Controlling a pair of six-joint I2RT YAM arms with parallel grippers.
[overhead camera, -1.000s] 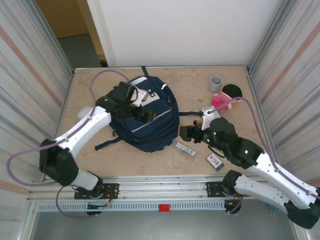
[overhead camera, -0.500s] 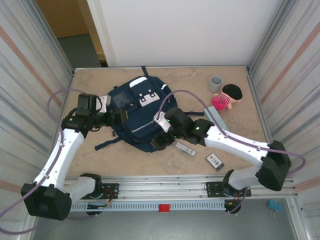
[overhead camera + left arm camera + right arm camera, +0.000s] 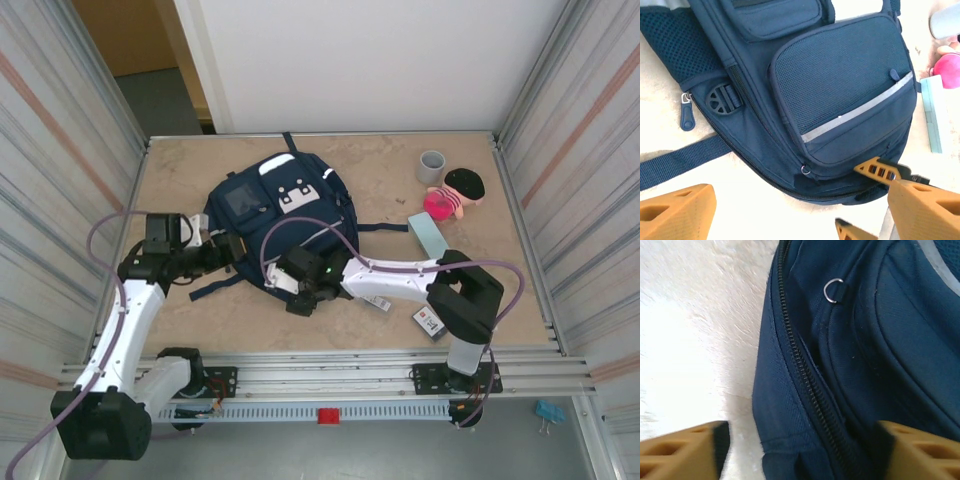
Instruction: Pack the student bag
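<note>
The metal zipper pull [image 3: 228, 268] [image 3: 687, 112] at the bag's side edge is below the open fingers, clear of the loose strap, so my left gripper should lower to it next.
The student bag [image 3: 290, 215] lies flat mid-table, navy with white patches and pale stripes. My left gripper [image 3: 230, 250] hovers open just off its left edge, near a loose strap [image 3: 215, 287]; in the left wrist view its orange fingers [image 3: 675, 210] spread wide above the bag [image 3: 840, 90] and bare table. My right gripper [image 3: 300, 293] is low at the bag's near edge. Its jaws are open and straddle the hem and closed zipper [image 3: 800, 365]: one finger [image 3: 685, 450] over the table, the other against the fabric. A zipper pull [image 3: 686, 119] lies at the bag's side.
A grey cup [image 3: 431, 166], a pink doll with black hair [image 3: 455, 192] and a teal box [image 3: 427, 235] sit at the back right. A small printed packet [image 3: 430, 321] and a flat white item [image 3: 372, 299] lie near the right arm. Metal walls close both sides.
The right arm swung left from the doll's side to the bag's near edge, and its jaws narrowed. The left gripper came off the bag's top and drew back to its left edge.
</note>
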